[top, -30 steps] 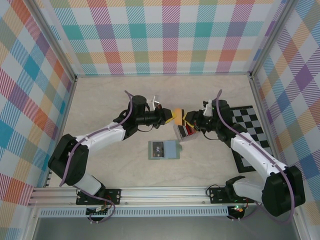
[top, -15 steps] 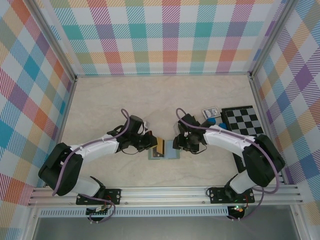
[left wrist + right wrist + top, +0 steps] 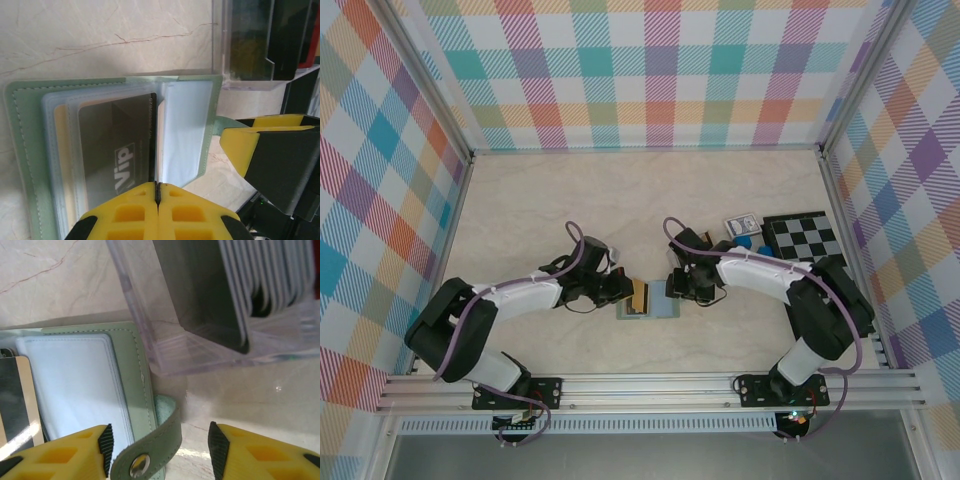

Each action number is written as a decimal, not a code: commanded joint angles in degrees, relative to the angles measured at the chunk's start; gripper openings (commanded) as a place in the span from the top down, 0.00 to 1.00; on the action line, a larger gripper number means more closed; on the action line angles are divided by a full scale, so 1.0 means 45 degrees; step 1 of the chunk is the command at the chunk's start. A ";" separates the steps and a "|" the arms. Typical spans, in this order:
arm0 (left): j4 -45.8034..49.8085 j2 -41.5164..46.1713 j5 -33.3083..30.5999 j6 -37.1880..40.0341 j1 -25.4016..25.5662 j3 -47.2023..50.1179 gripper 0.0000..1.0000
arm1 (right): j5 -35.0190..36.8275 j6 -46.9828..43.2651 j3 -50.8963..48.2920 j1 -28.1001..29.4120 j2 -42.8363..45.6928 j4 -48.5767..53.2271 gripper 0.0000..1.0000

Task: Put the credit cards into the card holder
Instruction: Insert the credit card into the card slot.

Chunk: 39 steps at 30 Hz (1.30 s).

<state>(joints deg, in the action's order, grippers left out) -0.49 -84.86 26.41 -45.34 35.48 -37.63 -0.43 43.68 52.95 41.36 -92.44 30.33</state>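
Observation:
The empty pale blue sleeve (image 3: 662, 298) (image 3: 187, 131) is between my left gripper and the snap tab. I need to push the orange-yellow card toward the tab next, into that sleeve, and release it.
The sage-green card holder (image 3: 660, 309) lies open on the table, pale blue sleeves up (image 3: 30, 150) (image 3: 127, 375). A dark credit card marked "Vip" (image 3: 115, 150) sits in a clear sleeve on its left half. My left gripper (image 3: 632, 296) (image 3: 158, 187) is shut on another credit card (image 3: 152, 130), held on edge over the holder's fold. My right gripper (image 3: 672, 288) (image 3: 160, 445) is open, its fingers on either side of the holder's snap tab (image 3: 150, 450). More credit cards stand in a clear plastic box (image 3: 210, 300) (image 3: 250, 45) just beyond the holder's right edge.
A black-and-white checkerboard (image 3: 805, 240) lies at the right, with a white-and-blue card pack (image 3: 740, 226) and a small blue object (image 3: 745, 242) beside it. The two grippers are close together over the holder. Plaid walls enclose the table.
Both grippers came down and nearer, from above the table to the holder. The left brought its card along. The clear box now rests by the holder and the right jaws stand open.

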 commanded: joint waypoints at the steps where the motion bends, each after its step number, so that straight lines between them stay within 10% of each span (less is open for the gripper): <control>1: -0.0537 -0.0282 -0.0360 0.0236 0.0020 0.0254 1.00 | -0.0050 -0.0137 -0.0062 0.0066 -0.0325 -0.0304 0.52; 11: -0.1086 -0.0614 -0.1065 0.0318 0.0502 0.0670 1.00 | -0.0521 -0.0022 -0.0389 0.0066 -0.0621 -0.0848 0.82; 39: -0.0967 -0.1705 -0.1884 0.0479 0.1845 -0.0442 0.91 | -0.1545 0.0757 -0.0886 0.0066 -0.0378 -0.1678 0.89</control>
<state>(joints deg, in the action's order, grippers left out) -7.81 -91.42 19.25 -44.88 42.13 -37.80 -3.90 45.84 50.35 41.30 -94.45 24.29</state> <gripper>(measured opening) 0.086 0.111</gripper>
